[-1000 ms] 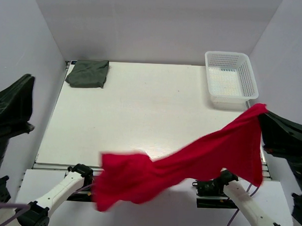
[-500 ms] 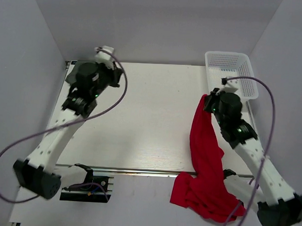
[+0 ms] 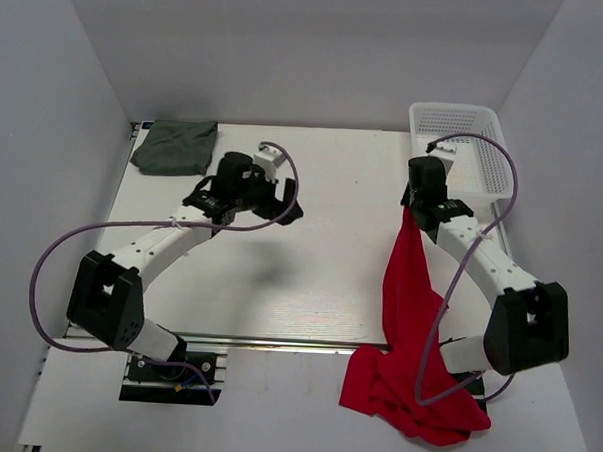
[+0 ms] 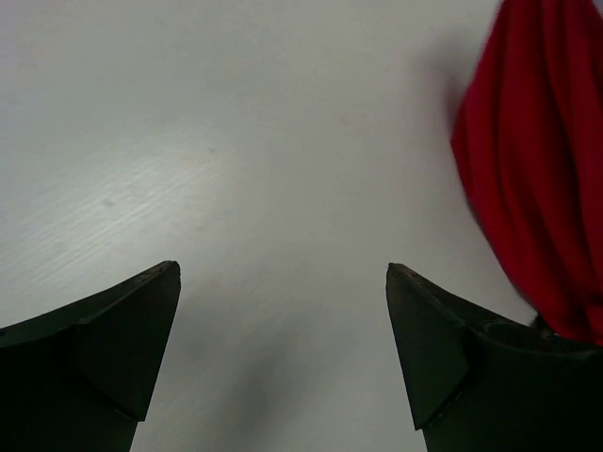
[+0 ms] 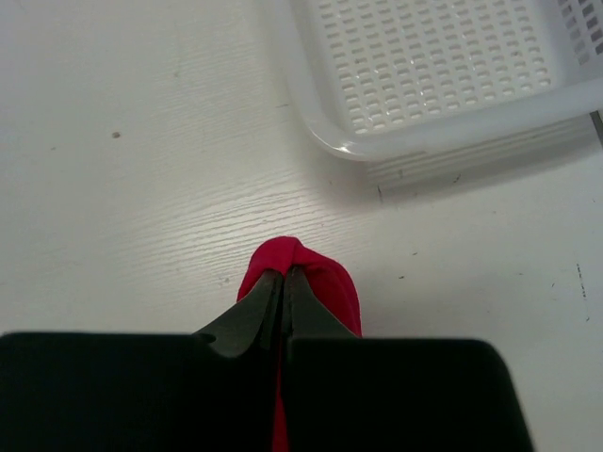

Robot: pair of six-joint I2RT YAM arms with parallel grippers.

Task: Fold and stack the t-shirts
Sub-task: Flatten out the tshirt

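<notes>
Back of my left gripper, to its right in the top view, lies the red t-shirt's unheld lower end (image 3: 369, 377), so I will swing that way and down onto it.
The red t-shirt (image 3: 411, 291) hangs from my right gripper (image 3: 410, 203) near the basket, and its lower end lies bunched over the table's front edge. In the right wrist view, the right gripper (image 5: 284, 271) is shut on a fold of the red t-shirt (image 5: 330, 282), well above the tabletop. My left gripper (image 3: 286, 201) hovers over the middle of the table, apart from the shirt. Its jaws stand wide open and empty in the left wrist view (image 4: 283, 268), with the red cloth (image 4: 537, 169) off to the right. The dark grey-green t-shirt (image 3: 175, 146) lies folded in the far left corner.
A white mesh basket (image 3: 463, 203) stands at the far right corner, just beyond the right gripper, and its rim (image 5: 452, 127) is close ahead in the right wrist view. White walls enclose the white table (image 3: 310, 266) on three sides.
The red shirt was swinging in the air a second ago and still hangs from the right gripper alone. The left arm swung from the far left toward the middle, and its jaws opened.
</notes>
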